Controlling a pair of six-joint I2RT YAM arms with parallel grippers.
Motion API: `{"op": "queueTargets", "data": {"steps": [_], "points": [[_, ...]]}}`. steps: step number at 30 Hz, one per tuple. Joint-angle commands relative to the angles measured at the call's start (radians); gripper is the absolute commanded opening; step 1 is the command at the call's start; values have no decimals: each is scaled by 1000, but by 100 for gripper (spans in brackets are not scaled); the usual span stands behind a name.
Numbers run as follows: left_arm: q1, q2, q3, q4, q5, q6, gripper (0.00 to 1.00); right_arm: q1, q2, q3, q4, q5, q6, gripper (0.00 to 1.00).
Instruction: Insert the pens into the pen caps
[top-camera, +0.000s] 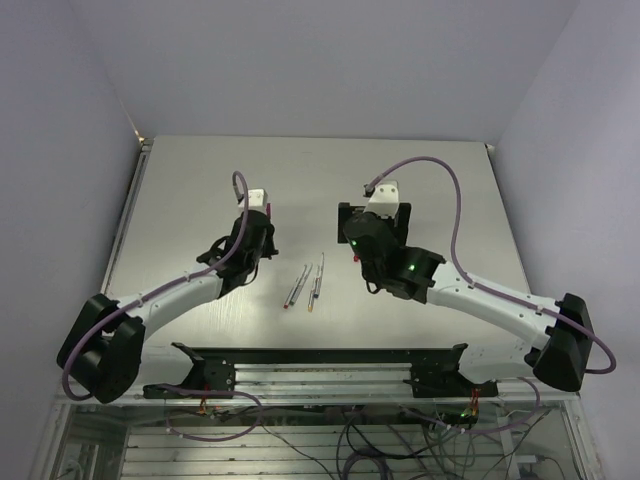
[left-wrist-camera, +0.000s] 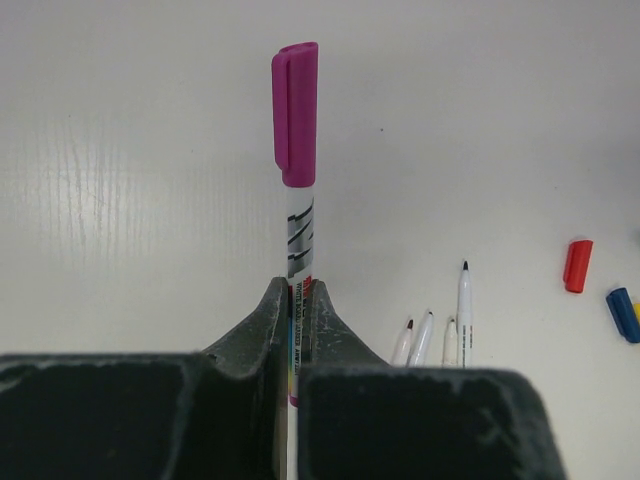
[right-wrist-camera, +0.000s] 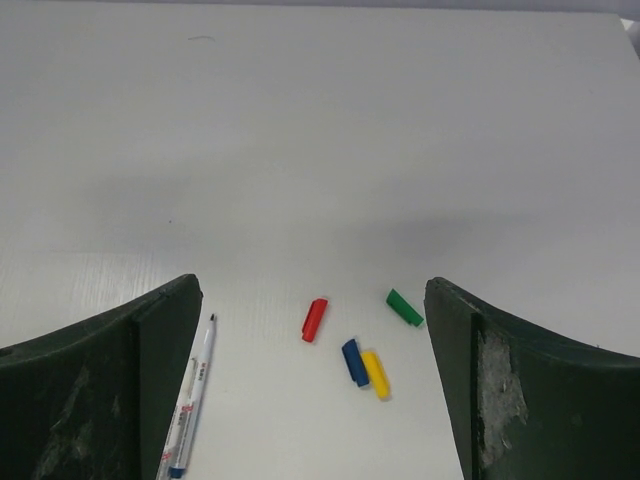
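The magenta cap (left-wrist-camera: 295, 115) is already fitted on the pen, so my left gripper will next lower onto bare table clear of the uncapped pens and open.
My left gripper (left-wrist-camera: 298, 290) is shut on a pen (left-wrist-camera: 299, 240) whose magenta cap (left-wrist-camera: 295, 115) sits fitted on its far end, above the table. Several uncapped pens (top-camera: 306, 283) lie side by side between the arms; the left wrist view shows them to the right of my fingers, one pen (left-wrist-camera: 465, 308) reaching farthest. My right gripper (right-wrist-camera: 312, 290) is open above loose pen caps on the table: red cap (right-wrist-camera: 315, 319), green cap (right-wrist-camera: 404, 307), blue cap (right-wrist-camera: 354, 361) and yellow cap (right-wrist-camera: 376, 373), the last two touching. One pen (right-wrist-camera: 195, 395) lies by its left finger.
The white table (top-camera: 200, 190) has walls to the left, right and behind. A silver metal rail frame (top-camera: 320, 365) runs along the near edge between the arm bases. The red cap (left-wrist-camera: 577, 266) and blue cap (left-wrist-camera: 622, 314) show at the right edge of the left wrist view.
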Motion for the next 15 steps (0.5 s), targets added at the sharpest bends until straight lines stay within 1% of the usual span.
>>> {"op": "queueTargets", "data": {"steps": [1,3,4,7,9,11,15], "points": [[12,37,58,-45,-21,7,7,-20,-52,-37,119,-9,-59,92],[31,65,86,-76,35,1,7,-70,-69,-72,136,-79,-30,89],[46,87,105,-95,73,-2,7,-108,-71,-70,118,-128,-3,89],[88,190,173,-169,129,-17,7,-249,-64,-71,72,-288,70,89],[110,255,218,-206,155,-9,7,-315,-63,-90,79,-359,85,88],[113,305,252,-234,154,2,7,-338,-63,-108,91,-368,82,87],[113,394,334,-297,130,-2,7,-341,-40,-120,85,-346,91,86]]}}
